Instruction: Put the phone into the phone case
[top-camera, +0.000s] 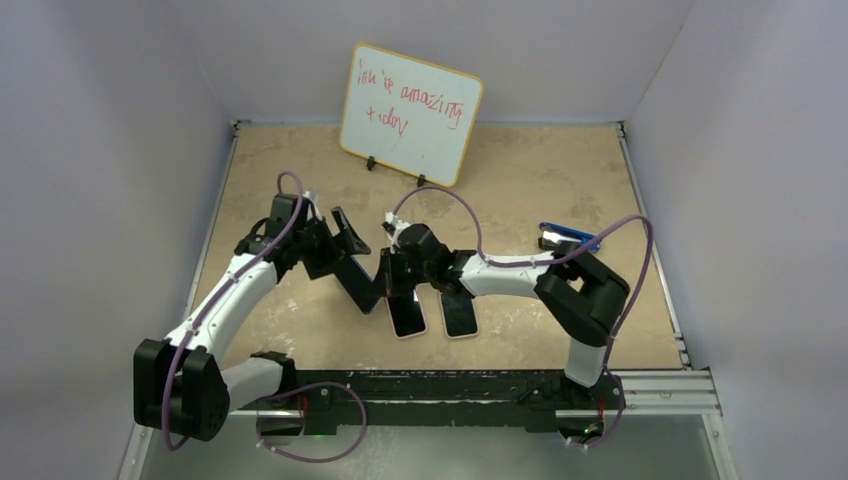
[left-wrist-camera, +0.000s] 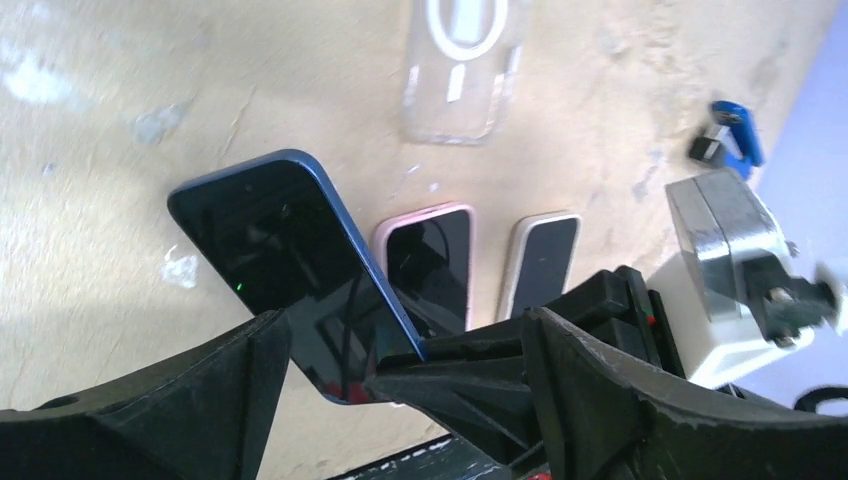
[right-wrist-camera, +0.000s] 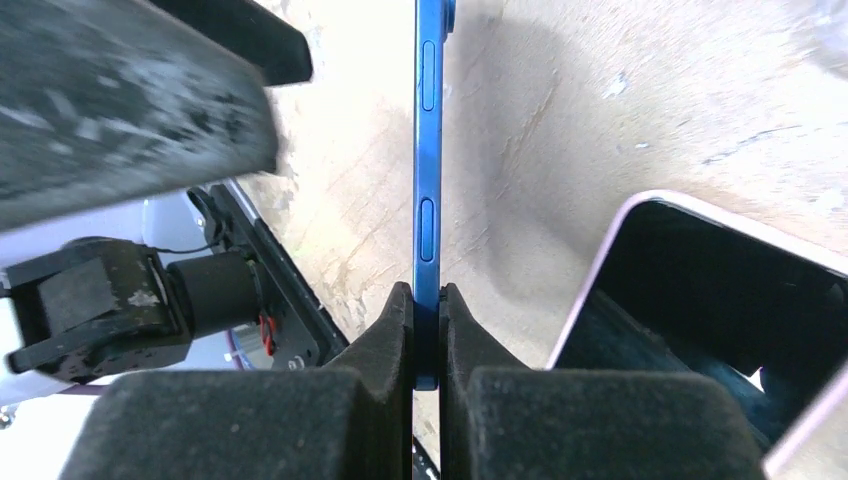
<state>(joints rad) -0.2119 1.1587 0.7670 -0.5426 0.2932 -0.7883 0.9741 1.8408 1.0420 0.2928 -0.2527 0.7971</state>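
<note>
The case lies empty beyond the phone, so my right gripper needs to move the held phone outward over the clear phone case (left-wrist-camera: 465, 70), lower the phone and let go of it there.
A blue phone (left-wrist-camera: 290, 270) with a dark screen hangs tilted above the table. My right gripper (right-wrist-camera: 427, 290) is shut on its thin edge (right-wrist-camera: 429, 150), and its black fingers (left-wrist-camera: 470, 365) show in the left wrist view. My left gripper (left-wrist-camera: 400, 320) stands open beside the phone, with its right finger well clear of it. The clear phone case (left-wrist-camera: 465, 70) lies flat on the table beyond, empty. In the top view both grippers (top-camera: 345, 240) (top-camera: 392, 280) are near the phone (top-camera: 358, 285), mid-table.
A pink-edged phone (left-wrist-camera: 430, 265) and a white-edged phone (left-wrist-camera: 545, 260) lie side by side just below the held one. A blue object (left-wrist-camera: 735, 130) sits at the right. A whiteboard (top-camera: 410, 112) leans against the back wall.
</note>
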